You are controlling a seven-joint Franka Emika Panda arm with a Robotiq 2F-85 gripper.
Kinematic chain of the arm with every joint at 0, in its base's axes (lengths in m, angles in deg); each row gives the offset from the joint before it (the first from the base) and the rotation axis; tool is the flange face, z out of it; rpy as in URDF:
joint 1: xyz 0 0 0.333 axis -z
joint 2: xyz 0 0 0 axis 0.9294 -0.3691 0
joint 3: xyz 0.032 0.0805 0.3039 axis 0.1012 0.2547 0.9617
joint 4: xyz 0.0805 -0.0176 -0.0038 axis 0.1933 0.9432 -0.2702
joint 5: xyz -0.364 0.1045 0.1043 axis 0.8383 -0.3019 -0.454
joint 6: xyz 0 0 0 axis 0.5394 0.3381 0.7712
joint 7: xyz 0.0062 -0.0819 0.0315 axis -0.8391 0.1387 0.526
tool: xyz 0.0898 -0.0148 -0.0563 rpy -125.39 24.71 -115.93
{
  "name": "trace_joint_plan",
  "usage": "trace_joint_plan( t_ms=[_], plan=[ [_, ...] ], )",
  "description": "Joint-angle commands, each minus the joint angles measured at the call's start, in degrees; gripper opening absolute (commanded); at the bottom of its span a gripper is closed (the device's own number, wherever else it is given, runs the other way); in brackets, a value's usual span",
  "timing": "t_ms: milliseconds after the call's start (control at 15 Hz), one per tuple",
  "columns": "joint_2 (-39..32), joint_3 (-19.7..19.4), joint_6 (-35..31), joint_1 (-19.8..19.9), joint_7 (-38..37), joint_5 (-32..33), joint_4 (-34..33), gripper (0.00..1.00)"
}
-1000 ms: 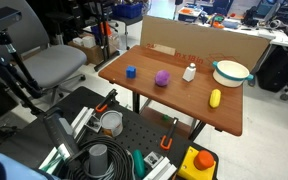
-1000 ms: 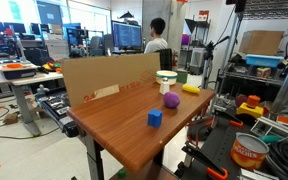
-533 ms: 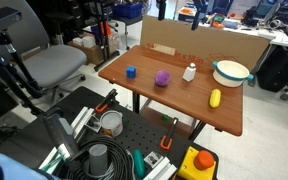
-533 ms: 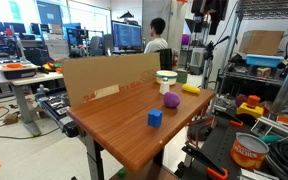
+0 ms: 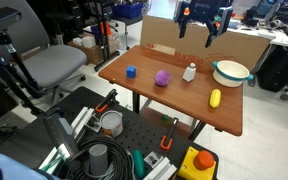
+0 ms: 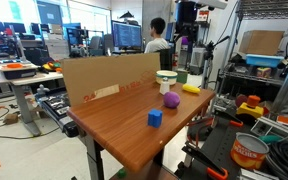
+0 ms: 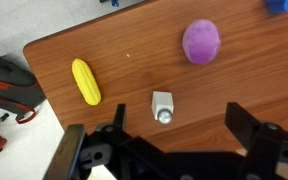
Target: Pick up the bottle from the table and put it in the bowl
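Note:
My open gripper goes down toward the tabletop next, its spread fingers coming down around the small white bottle's upper part [image 5: 191, 67] [image 7: 164, 114], because the bottle stands upright below them.
The small white bottle [image 5: 189, 72] stands upright on the wooden table [image 5: 174, 100], between the purple roundish object [image 5: 162, 78] and the white bowl with the teal rim [image 5: 231, 71]. My gripper [image 5: 202, 34] is open and empty, high above the table's far side, over the bottle. In the wrist view the bottle [image 7: 163, 106] shows from above between my two spread fingers [image 7: 169, 140], with the yellow oblong object [image 7: 86, 81] and the purple object [image 7: 201, 42] near it. In an exterior view the bottle [image 6: 165, 88] stands in front of the bowl [image 6: 166, 74], below the gripper [image 6: 187, 40].
A blue cube [image 5: 130, 72] sits at the table's other end. The yellow object [image 5: 215, 97] lies near the front edge by the bowl. A cardboard wall [image 5: 184, 47] stands along the far edge. A grey metal cup [image 5: 111, 122] and tools sit on the black cart below.
My arm has come down into both exterior views from above and now hangs over the bottle. The objects on the table have not moved.

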Motion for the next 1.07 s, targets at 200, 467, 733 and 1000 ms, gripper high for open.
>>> trace_joint_plan(
  t_ms=[200,467,733,1000],
  plan=[
    [-15.25,-2.08,0.77,-1.34,-5.11,0.91,-12.31,1.0],
    [-21.39,-2.84,2.33,-2.05,-5.8,0.41,-17.23,1.0],
    [-26.19,-3.35,4.18,-2.8,-6.05,0.45,-21.0,1.0],
    [-29.86,-3.81,6.23,-3.65,-6.19,0.91,-24.23,0.65]
  ],
)
